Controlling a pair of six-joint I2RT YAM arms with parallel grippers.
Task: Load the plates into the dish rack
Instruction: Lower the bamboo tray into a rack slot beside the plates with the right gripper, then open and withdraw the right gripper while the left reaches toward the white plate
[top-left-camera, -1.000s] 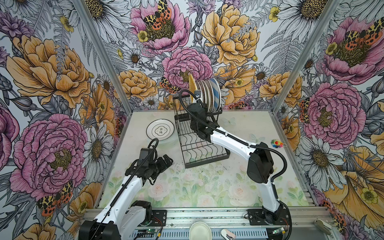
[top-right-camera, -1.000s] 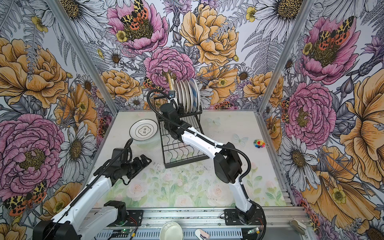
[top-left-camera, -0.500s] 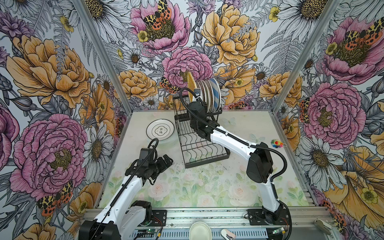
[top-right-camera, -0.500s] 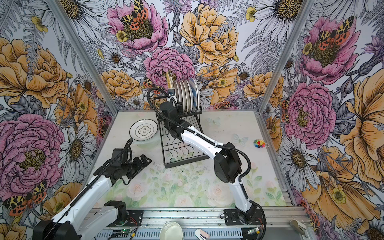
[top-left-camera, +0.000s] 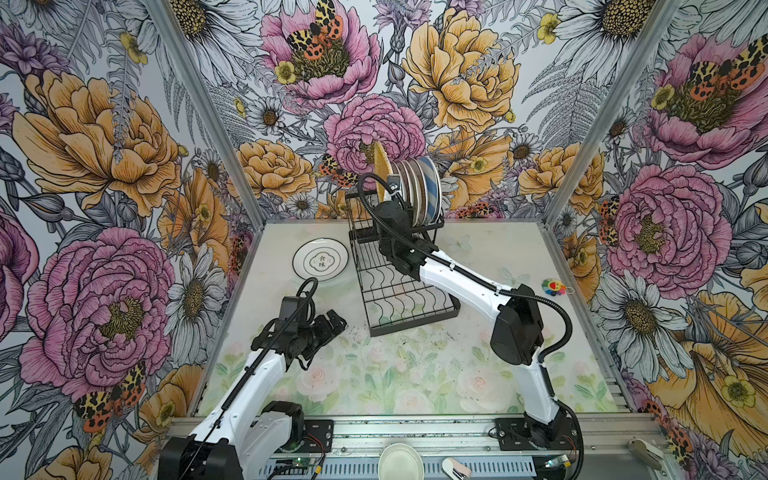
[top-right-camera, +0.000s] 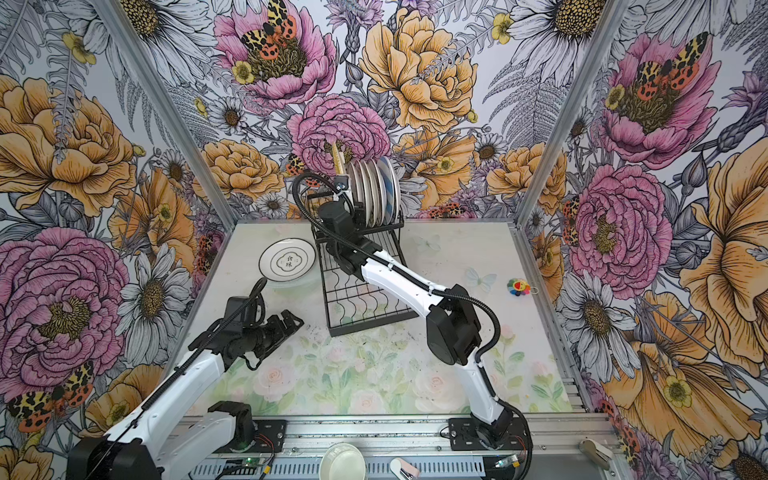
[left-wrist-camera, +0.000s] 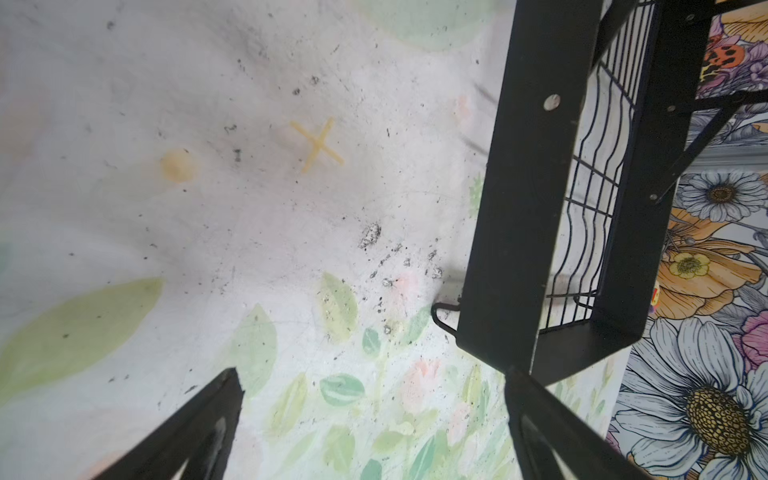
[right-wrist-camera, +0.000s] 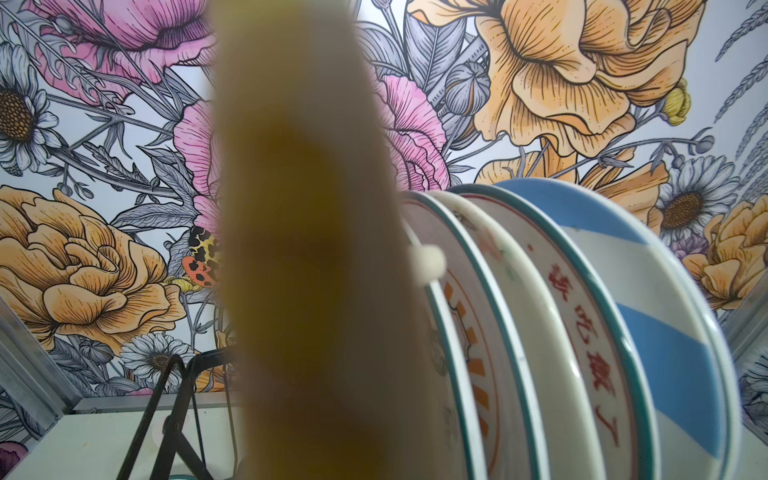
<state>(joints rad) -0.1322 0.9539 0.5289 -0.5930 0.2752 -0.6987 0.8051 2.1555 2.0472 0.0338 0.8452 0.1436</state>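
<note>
The slot beside the plates in the dish rack's upper level is below, so my right gripper should lower the yellow woven tray (top-left-camera: 381, 170), already upright like them, into it next and release.
The black wire dish rack (top-left-camera: 399, 291) (top-right-camera: 365, 303) stands at the back middle of the table. Several plates (top-left-camera: 417, 189) (right-wrist-camera: 540, 332) stand on edge in its upper tier, the blue-white striped one (top-left-camera: 432, 187) (right-wrist-camera: 673, 332) at the right end. My right gripper (top-left-camera: 392, 189) (top-right-camera: 343, 185) is shut on the yellow woven tray (top-left-camera: 381, 170) (right-wrist-camera: 307, 249), holding it upright just left of those plates. A white plate with Chinese characters (top-left-camera: 320, 259) (top-right-camera: 286, 262) lies flat left of the rack. My left gripper (top-left-camera: 336, 322) (left-wrist-camera: 372, 374) hangs open and empty by the rack's front-left corner (left-wrist-camera: 528, 208).
A small colourful toy (top-left-camera: 554, 286) lies on the table at the right. A pale bowl (top-left-camera: 401, 461) and a small white and pink item (top-left-camera: 455, 469) sit on the front rail. Flowered walls close in the left, back and right sides.
</note>
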